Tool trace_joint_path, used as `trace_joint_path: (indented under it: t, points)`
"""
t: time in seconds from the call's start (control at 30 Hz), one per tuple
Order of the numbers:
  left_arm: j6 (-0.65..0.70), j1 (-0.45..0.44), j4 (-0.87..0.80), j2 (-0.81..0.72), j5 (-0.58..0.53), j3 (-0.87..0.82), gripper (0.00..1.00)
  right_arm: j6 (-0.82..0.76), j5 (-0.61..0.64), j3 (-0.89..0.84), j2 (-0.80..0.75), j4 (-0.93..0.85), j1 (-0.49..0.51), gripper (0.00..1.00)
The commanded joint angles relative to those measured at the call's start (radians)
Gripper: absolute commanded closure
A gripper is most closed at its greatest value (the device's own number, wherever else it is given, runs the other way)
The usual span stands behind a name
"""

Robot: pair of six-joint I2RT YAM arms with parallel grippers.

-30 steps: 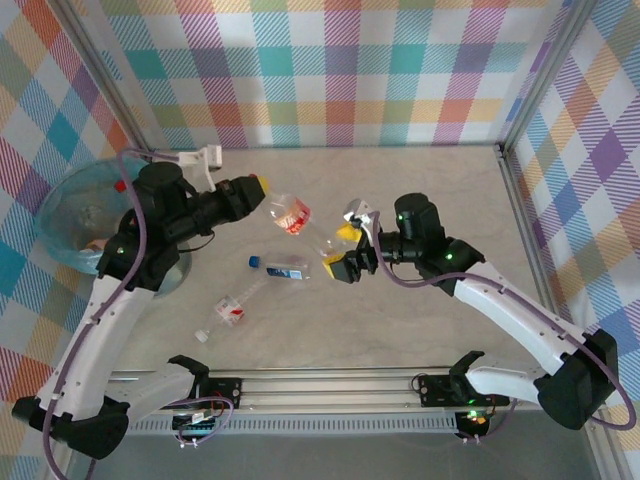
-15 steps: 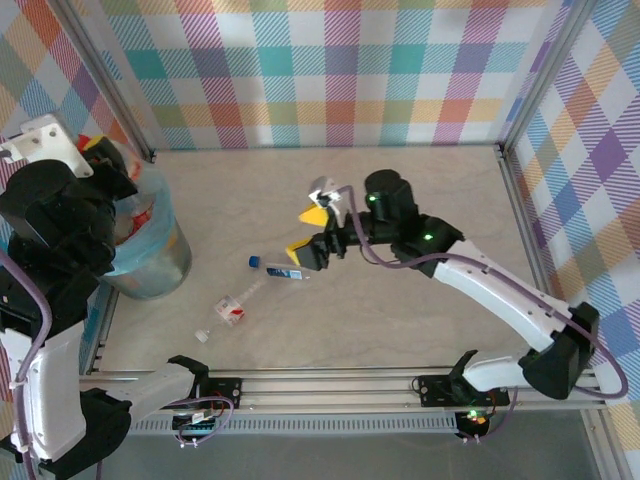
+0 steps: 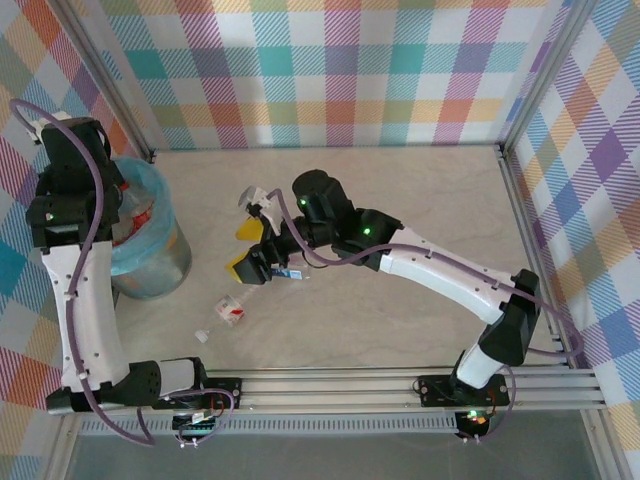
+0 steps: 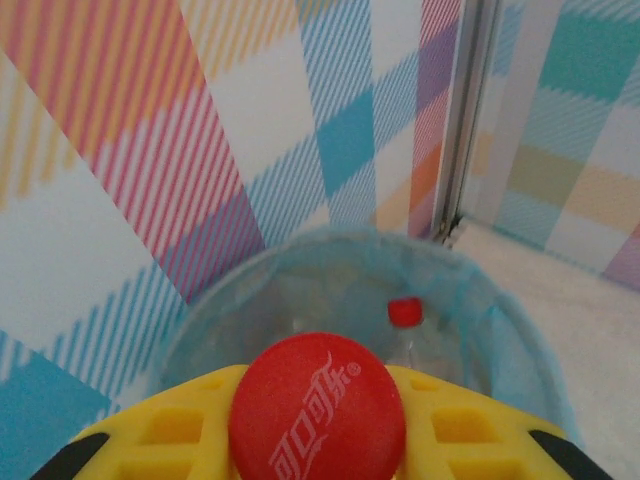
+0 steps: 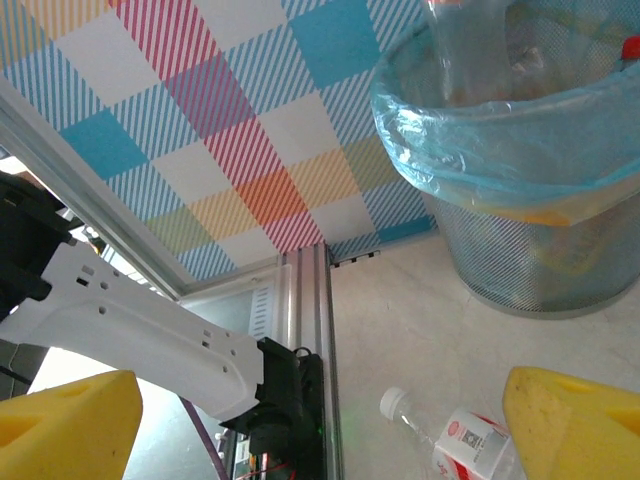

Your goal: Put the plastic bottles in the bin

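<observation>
I will tilt my left gripper down and lower it into the teal bag's opening [image 3: 136,208] [image 4: 325,290] to let go of the bottle, because the bottle I am holding is already over the bin's opening.
My left gripper [image 4: 318,415] is shut on a clear plastic bottle by its red cap [image 4: 317,405], held over the bin's opening. The bin [image 3: 150,262] is round, grey mesh, lined with a teal bag, and stands at the table's left edge. Another red-capped bottle [image 4: 405,313] lies inside it. My right gripper [image 3: 248,250] is open, its yellow fingers [image 5: 575,425] spread wide and high over the table centre. A blue-labelled bottle [image 3: 290,272] lies partly hidden beneath it. A white-capped bottle with a red and white label [image 3: 228,311] lies to its left, also seen between the fingers [image 5: 455,432].
The left arm [image 3: 75,250] rises tall beside the bin. An aluminium rail [image 3: 330,385] runs along the near edge. Checked walls close in the back and both sides. Bare table stretches to the right and back [image 3: 420,190].
My left arm swung from the table centre up and left over the bin, carrying the bottle. My right gripper travelled left across the table to above the blue-labelled bottle, staying open.
</observation>
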Motion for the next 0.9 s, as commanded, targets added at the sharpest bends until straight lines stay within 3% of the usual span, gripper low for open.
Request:
trace_joint_path:
  t: [0.0, 0.27, 0.53, 0.87]
  points:
    - [-0.044, 0.079, 0.016, -0.022, 0.144, -0.097, 1.00, 0.037, 0.012, 0.045, 0.016, 0.009, 0.012, 0.07]
    - [-0.084, 0.243, 0.119, -0.022, 0.352, -0.364, 1.00, 0.030, -0.026, 0.193, 0.154, -0.107, 0.077, 0.08]
    - [-0.079, 0.306, 0.183, 0.024, 0.417, -0.509, 1.00, 0.020, -0.032, 0.243, 0.207, -0.134, 0.091, 0.08]
    - [-0.074, 0.321, 0.200, 0.075, 0.436, -0.529, 1.00, 0.017, -0.028, 0.253, 0.219, -0.153, 0.091, 0.08]
